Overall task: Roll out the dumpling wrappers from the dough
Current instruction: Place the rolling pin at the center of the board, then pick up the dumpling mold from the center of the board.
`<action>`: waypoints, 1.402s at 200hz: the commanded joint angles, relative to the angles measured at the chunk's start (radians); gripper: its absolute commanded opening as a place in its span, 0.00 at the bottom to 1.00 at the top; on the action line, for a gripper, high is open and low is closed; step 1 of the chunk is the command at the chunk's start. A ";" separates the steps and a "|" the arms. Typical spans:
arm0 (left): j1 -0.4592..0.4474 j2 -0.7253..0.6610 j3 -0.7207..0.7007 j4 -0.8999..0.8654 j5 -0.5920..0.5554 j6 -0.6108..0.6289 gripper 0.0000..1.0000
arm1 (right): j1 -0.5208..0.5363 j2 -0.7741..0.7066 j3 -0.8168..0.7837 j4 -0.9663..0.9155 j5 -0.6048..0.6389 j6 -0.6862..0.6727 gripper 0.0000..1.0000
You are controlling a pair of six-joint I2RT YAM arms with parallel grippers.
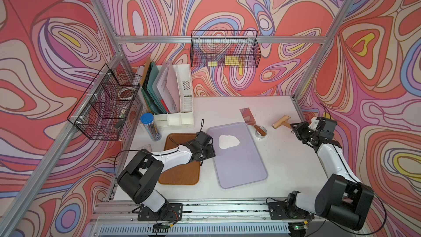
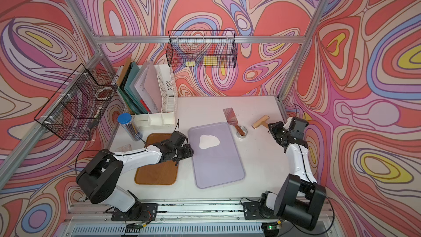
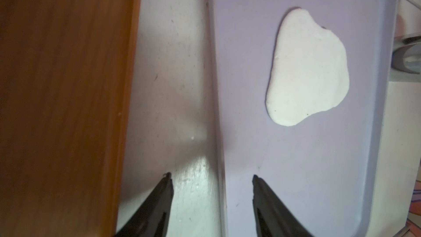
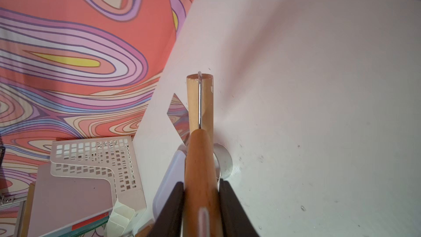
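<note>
I need to lower my right gripper toward the steel scraper next and release the wooden roller on the bare tabletop beside it, because the dough (image 1: 228, 141) is already thin and flat.
The dough (image 1: 228, 141) (image 2: 209, 141) (image 3: 307, 69) is a thin, flat, irregular white sheet on the far half of the lilac tray (image 1: 241, 169) (image 2: 218, 169) (image 3: 296, 178). My left gripper (image 1: 210, 151) (image 2: 190, 152) (image 3: 211, 175) is open and holds nothing; it straddles the tray's left rim, apart from the dough. At the back right, my right gripper (image 1: 293, 127) (image 2: 271, 126) (image 4: 201, 182) is shut on the wooden roller (image 1: 280, 121) (image 2: 260, 121) (image 4: 200, 101) by its handle. No dumpling wrappers are in view.
A brown tray (image 1: 182, 174) (image 2: 157, 174) (image 3: 63, 87) lies left of the lilac one, under my left arm. A steel scraper (image 1: 248, 115) rests with its handle on the rim of a small steel cup (image 1: 260, 132). A blue-lidded jar (image 1: 150, 126) and file organizer (image 1: 173, 92) stand back left.
</note>
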 commanded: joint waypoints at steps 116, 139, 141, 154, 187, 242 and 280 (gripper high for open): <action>-0.003 -0.286 0.079 -0.157 -0.110 0.319 1.00 | -0.035 -0.034 0.114 -0.449 0.531 -0.211 0.65; -0.003 -0.238 0.107 -0.125 -0.066 0.342 1.00 | 0.104 -0.001 0.199 -0.452 0.570 -0.276 0.64; -0.003 -0.232 0.109 -0.122 -0.062 0.343 1.00 | 0.120 0.011 0.208 -0.456 0.570 -0.281 0.64; -0.005 -0.197 0.129 -0.105 -0.039 0.343 1.00 | 0.231 0.110 0.295 -0.486 0.539 -0.329 0.62; -0.008 -0.129 0.159 -0.069 -0.003 0.331 1.00 | 0.342 0.344 0.412 -0.481 0.395 -0.337 0.41; -0.009 -0.085 0.149 -0.066 0.003 0.318 1.00 | 0.428 0.570 0.538 -0.447 0.367 -0.366 0.35; -0.009 -0.063 0.151 -0.064 0.015 0.310 1.00 | 0.429 0.649 0.572 -0.427 0.360 -0.361 0.27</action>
